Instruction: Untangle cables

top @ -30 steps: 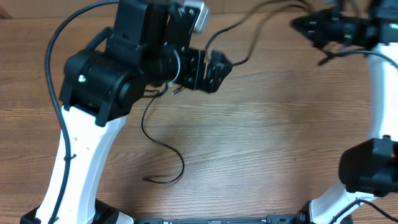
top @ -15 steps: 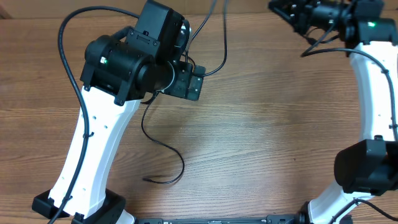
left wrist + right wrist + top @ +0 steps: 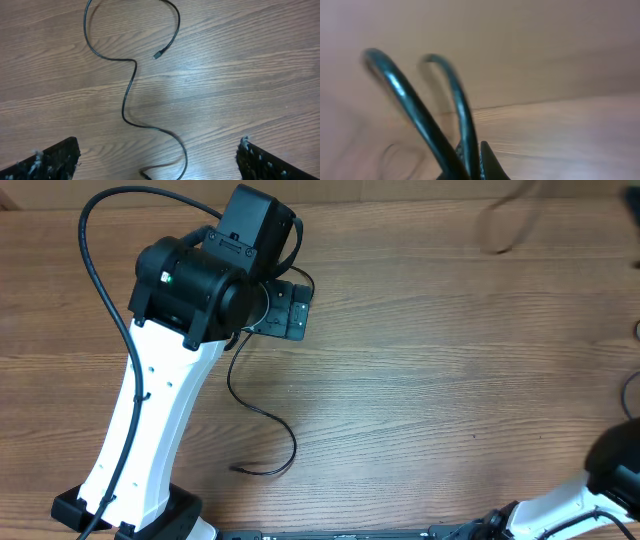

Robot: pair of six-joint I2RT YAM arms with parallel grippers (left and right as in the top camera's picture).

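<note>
The held pieces of cable are clear of the cable under my left gripper. I will next swing my right gripper farther to the right in the overhead view and open it.
One thin black cable (image 3: 284, 430) lies loose on the wooden table, snaking from under my left arm to a plug end at the front. In the left wrist view the same cable (image 3: 129, 87) winds across the wood, its small plug (image 3: 158, 54) lying free. My left gripper (image 3: 287, 311) hovers above it, and its fingers (image 3: 157, 165) are wide apart and empty. My right gripper (image 3: 472, 162) is shut on two blurred strands of black cable (image 3: 412, 107) and is out of the overhead view. A blurred dark cable streak (image 3: 510, 222) shows at the top right.
My left arm's white link and base (image 3: 130, 450) fill the front left. A thick black arm cable (image 3: 100, 290) loops over it. My right arm's base (image 3: 610, 480) sits at the front right corner. The table's far edge runs along the top.
My right arm has swung out of the overhead view to the top right, taking its cables along. The strands that rose from my left gripper are gone. One cable stays on the table at the left, and more cable lies at the right edge.
</note>
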